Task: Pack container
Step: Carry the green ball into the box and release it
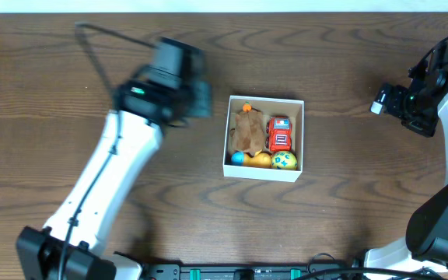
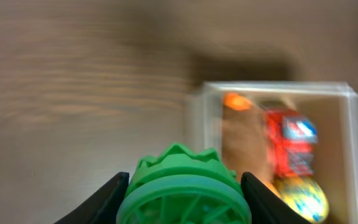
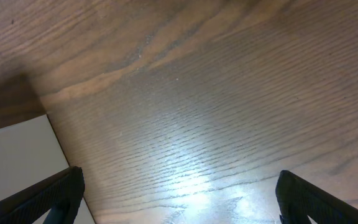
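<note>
The green ridged toy (image 2: 184, 193) is beside the box (image 2: 196, 124). I will move it back over the box's rim next with my left gripper, then open above the orange piece.
The container (image 1: 264, 170) is a small white box with a tan inside, at the table's middle. In it lie a brown toy (image 1: 247, 131), a red car (image 1: 280, 134), a yellow-green ball (image 1: 284, 160), an orange piece (image 1: 260, 159) and a blue piece (image 1: 238, 158). My left gripper (image 1: 199, 99) is just left of the box and blurred. In the left wrist view it is shut (image 2: 184, 193) on a green ridged toy (image 2: 184, 193), with the box (image 2: 196, 124) ahead to the right. My right gripper (image 3: 179, 193) is open and empty over bare wood at the far right (image 1: 378, 103).
A black cable (image 1: 92, 39) runs from the left arm across the back left of the table. The white box (image 3: 14, 155) shows at the lower left in the right wrist view.
</note>
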### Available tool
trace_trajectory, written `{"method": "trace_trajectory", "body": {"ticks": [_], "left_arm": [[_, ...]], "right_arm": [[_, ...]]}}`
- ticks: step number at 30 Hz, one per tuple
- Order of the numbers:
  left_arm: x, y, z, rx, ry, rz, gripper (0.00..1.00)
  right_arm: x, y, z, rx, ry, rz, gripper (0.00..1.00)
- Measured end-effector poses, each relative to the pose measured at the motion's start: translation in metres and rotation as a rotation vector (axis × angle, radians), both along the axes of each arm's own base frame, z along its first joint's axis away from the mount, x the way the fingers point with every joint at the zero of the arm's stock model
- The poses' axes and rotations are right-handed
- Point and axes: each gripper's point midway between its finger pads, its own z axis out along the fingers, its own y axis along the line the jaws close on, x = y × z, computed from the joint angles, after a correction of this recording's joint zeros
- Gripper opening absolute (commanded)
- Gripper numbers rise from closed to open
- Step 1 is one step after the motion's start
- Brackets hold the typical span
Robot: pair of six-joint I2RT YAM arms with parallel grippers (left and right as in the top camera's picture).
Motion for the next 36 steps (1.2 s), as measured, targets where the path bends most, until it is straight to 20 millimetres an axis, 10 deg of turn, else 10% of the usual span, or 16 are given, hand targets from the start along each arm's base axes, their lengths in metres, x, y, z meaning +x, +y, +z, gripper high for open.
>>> {"method": "trace_trajectory", "body": {"ticks": [7, 16, 28, 36], "left_arm": [[-0.045, -0.077, -0.036, 0.071, 0.059, -0.288, 0.41], [-0.059, -0.088, -0.101, 0.175, 0.206, -0.347, 0.56], [-0.043, -0.065, -0.093, 0.177, 0.192, -0.29, 0.98], [-0.003, 0.01, -0.003, 0.194, -0.073, -0.054, 0.98]], "right_arm": [[0.0, 0.0, 0.0, 0.0, -0.001, 0.0, 0.99], [0.0, 0.0, 0.0, 0.0, 0.001, 0.0, 0.99], [0.002, 0.001, 0.0, 0.001, -0.008, 0.011, 0.99], [0.031, 0.021, 0.009, -0.09, -0.104, 0.112, 0.99]]}}
